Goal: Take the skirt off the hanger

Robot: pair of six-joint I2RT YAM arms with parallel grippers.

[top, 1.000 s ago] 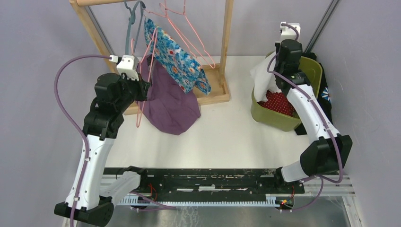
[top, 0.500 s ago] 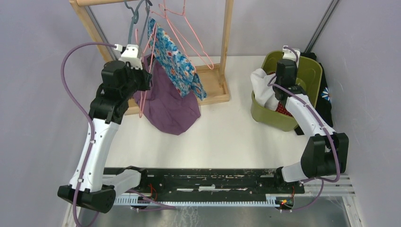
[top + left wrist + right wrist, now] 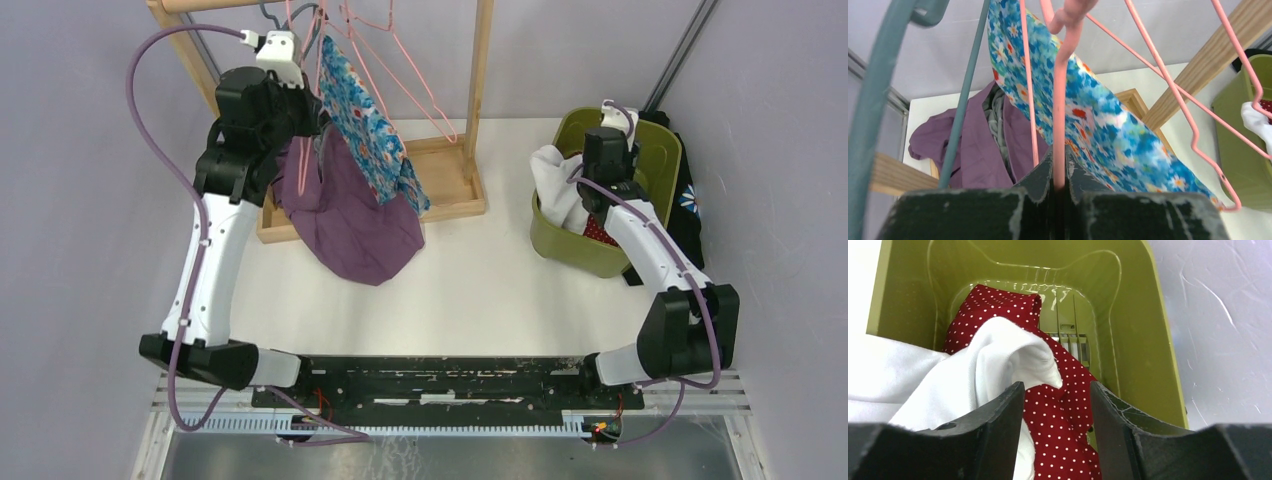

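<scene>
I need to move my left gripper outward and down toward the wooden rack's top bar [image 3: 228,4] next and release the pink hanger there, because the white skirt [image 3: 555,185] lies off it.
My left gripper [image 3: 308,118] is up by the wooden rack, shut on the stem of a bare pink wire hanger [image 3: 1060,100]; the hanger [image 3: 305,165] hangs down in front of the purple garment. The white skirt [image 3: 555,185] lies draped over the left wall of the green bin [image 3: 570,255], off any hanger. Over the bin, my right gripper [image 3: 600,175] points down into it. Its jaws [image 3: 1057,390] stand open with nothing between them, and the white skirt [image 3: 923,380] rests against the left finger.
A red polka-dot cloth [image 3: 1068,430] lies in the bin. On the wooden rack [image 3: 480,80] hang a blue floral garment [image 3: 370,120], a teal hanger [image 3: 965,90] and more pink hangers [image 3: 420,90]; a purple garment [image 3: 355,225] lies over the rack's base and the table. Dark cloth [image 3: 690,200] lies behind the bin.
The right gripper came down into the bin and opened, letting go of the white skirt. The left arm lifted the pink hanger up and back towards the rail.
</scene>
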